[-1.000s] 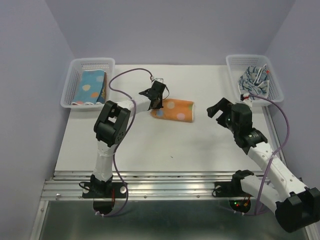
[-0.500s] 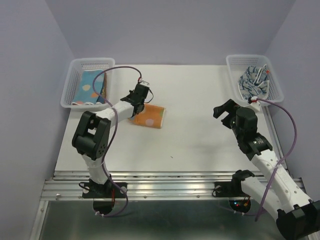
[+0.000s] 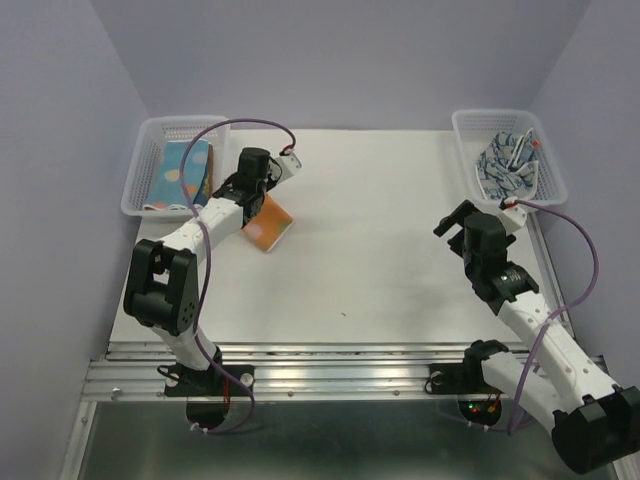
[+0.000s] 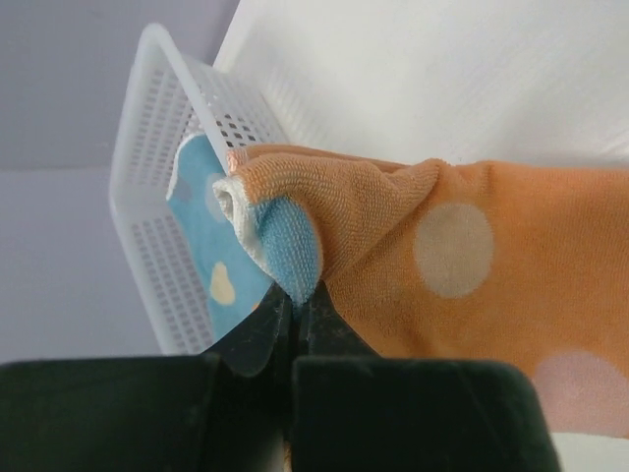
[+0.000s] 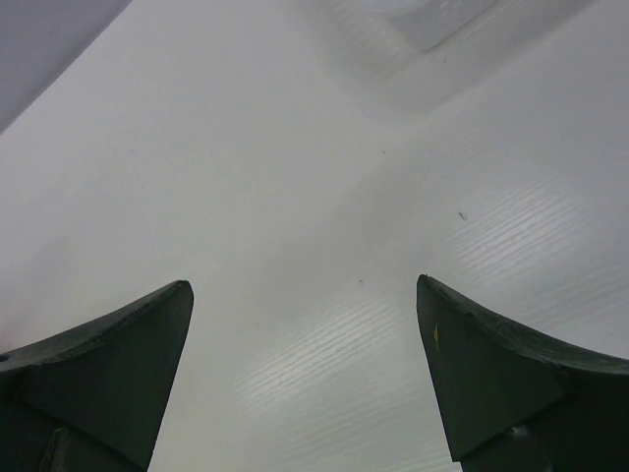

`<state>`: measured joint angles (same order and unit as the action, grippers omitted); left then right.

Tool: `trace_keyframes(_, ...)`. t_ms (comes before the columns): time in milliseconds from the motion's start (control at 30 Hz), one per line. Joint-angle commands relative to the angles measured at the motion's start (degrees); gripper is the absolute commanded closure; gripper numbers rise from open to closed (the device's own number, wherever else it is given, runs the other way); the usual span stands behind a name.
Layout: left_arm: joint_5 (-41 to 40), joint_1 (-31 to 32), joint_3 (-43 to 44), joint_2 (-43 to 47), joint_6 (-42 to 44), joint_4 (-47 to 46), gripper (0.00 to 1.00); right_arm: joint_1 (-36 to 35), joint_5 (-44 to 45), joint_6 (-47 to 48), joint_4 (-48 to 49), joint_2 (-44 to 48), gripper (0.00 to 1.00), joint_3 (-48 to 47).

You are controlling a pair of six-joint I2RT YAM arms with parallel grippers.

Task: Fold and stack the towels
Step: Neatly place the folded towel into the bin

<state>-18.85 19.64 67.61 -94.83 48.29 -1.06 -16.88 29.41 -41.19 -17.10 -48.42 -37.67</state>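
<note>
My left gripper moves to the left in the top view over the blue towel in the basket (image 3: 174,180) (image 4: 208,221) next and releases, since folded towels lie stacked there.
A folded orange towel with pale dots (image 3: 268,224) (image 4: 462,265) hangs off the table, pinched at its blue-backed corner by my left gripper (image 3: 252,196) (image 4: 293,307), which is shut on it right beside the left basket (image 3: 140,170) (image 4: 167,147). Inside that basket lies a folded blue towel with coloured dots (image 3: 183,173) (image 4: 211,265). A blue-white patterned towel (image 3: 505,165) lies crumpled in the right basket (image 3: 555,165). My right gripper (image 3: 456,222) (image 5: 305,305) hovers open over bare table at the right, nothing between its fingers.
The white table (image 3: 370,260) is walled by purple panels on three sides. Purple cables loop above both arms. A metal rail (image 3: 330,378) runs along the near edge by the arm bases.
My left gripper has carried the orange towel leftward from the table's middle to the left basket's side. The right gripper has drifted slightly right and stayed open.
</note>
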Motion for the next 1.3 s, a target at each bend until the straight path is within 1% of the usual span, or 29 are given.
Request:
trace_keyframes(0, 10.36, -2.66, -1.07, 8.22, 14.53, -0.54, 1.0, 0.19, 5.83, -1.61, -0.04, 0.0, 0.0, 1.11)
trace_keyframes(67, 16.36, -5.38, -2.22, 11.75, 16.21, 2.88, 1.0, 0.1, 6.53, -1.79, 0.31, -0.27, 0.0, 1.02)
trace_keyframes(100, 18.57, -5.92, -3.01, 15.16, 18.22, 5.52, 1.0, 0.18, 6.63, -1.96, 0.32, -0.44, 0.0, 1.02)
trace_keyframes(200, 18.59, -7.33, -7.66, 21.23, 21.39, 6.42, 1.0, 0.19, 8.12, -2.58, -0.3, -0.71, 0.0, 0.67)
trace_keyframes(267, 18.59, -8.3, -9.16, 23.8, 23.68, 7.99, 1.0, 0.19, 8.82, -2.93, -0.82, -0.62, 0.0, 0.76)
trace_keyframes(367, 22.18, -11.8, -9.96, 28.63, 26.66, 11.69, 1.0, 0.19, 10.31, -3.46, -1.26, -0.09, 0.0, 0.93)
trace_keyframes(400, 22.89, -13.99, -10.57, 29.78, 27.11, 11.35, 1.0, 0.19, 10.84, -3.81, -1.35, 0.08, 0.0, 0.93)
trace_keyframes(500, 23.42, -17.52, -10.4, 31.89, 30.01, 11.08, 1.0, 0.19, 11.02, -3.9, -0.92, 0.7, 0.0, 1.2)
trace_keyframes(567, 23.86, -20.85, -10.75, 31.72, 32.03, 10.82, 1.0, 0.19, 10.85, -3.9, -0.3, 0.96, 0.0, 1.37)
trace_keyframes(600, 24.38, -22.78, -12.14, 31.63, 34.82, 9.08, 1.0, 0.19, 10.58, -3.9, -0.21, 1.05, 0.0, 1.37)
trace_keyframes(700, 25.44, -25.6, -15.22, 31.11, 41.24, 5.03, 1.0, 0.19, 11.28, -4.16, -0.39, 1.23, 0.0, 1.63)
trace_keyframes(733, 26.05, -26.31, -15.58, 30.76, 41.96, 3.71, 1.0, 0.19, 11.46, -4.16, -0.3, 1.31, 0.0, 1.81)
trace_keyframes(800, 28.15, -28.86, -14.71, 28.4, 41.54, -0.58, 1.0, 0.19, 11.64, -4.25, 0.23, 0.97, 0.0, 2.07)
trace_keyframes(867, 30.36, -31.05, -12.78, 25.93, 41.53, -2.01, 1.0, 0.18, 11.2, -4.43, 0.58, 0.79, 0.0, 1.99)
trace_keyframes(900, 31.15, -31.67, -10.86, 23.14, 41.27, -3.93, 1.0, 0.19, 10.59, -4.08, 1.01, 0.44, 0.0, 2.07)
trace_keyframes(967, 31.42, -31.94, -9.7, 20.48, 40.83, -7.88, 1.0, 0.19, 10.41, -4.25, 1.63, 0.17, 0.0, 2.16)
trace_keyframes(1033, 33.52, -32.03, -8.99, 17.32, 40.65, -12.72, 1.0, 0.19, 10.14, -4.25, 2.07, -0.18, 0.0, 2.16)
trace_keyframes(1133, 36.07, -32.21, -6.1, 13.36, 39.69, -14.32, 1.0, 0.19, 10.23, -4.34, 1.9, -0.44, 0.0, 2.07)
trace_keyframes(1200, 37.48, -32.12, -3.73, 10.64, 37.59, -15.37, 1.0, 0.19, 10.32, -4.43, 1.72, -0.44, 0.0, 1.9)
trace_keyframes(1267, 36.79, -32.12, -2.49, 8.62, 36.44, -16.95, 1.0, 0.19, 9.88, -4.43, 1.72, -0.36, 0.0, 1.64)
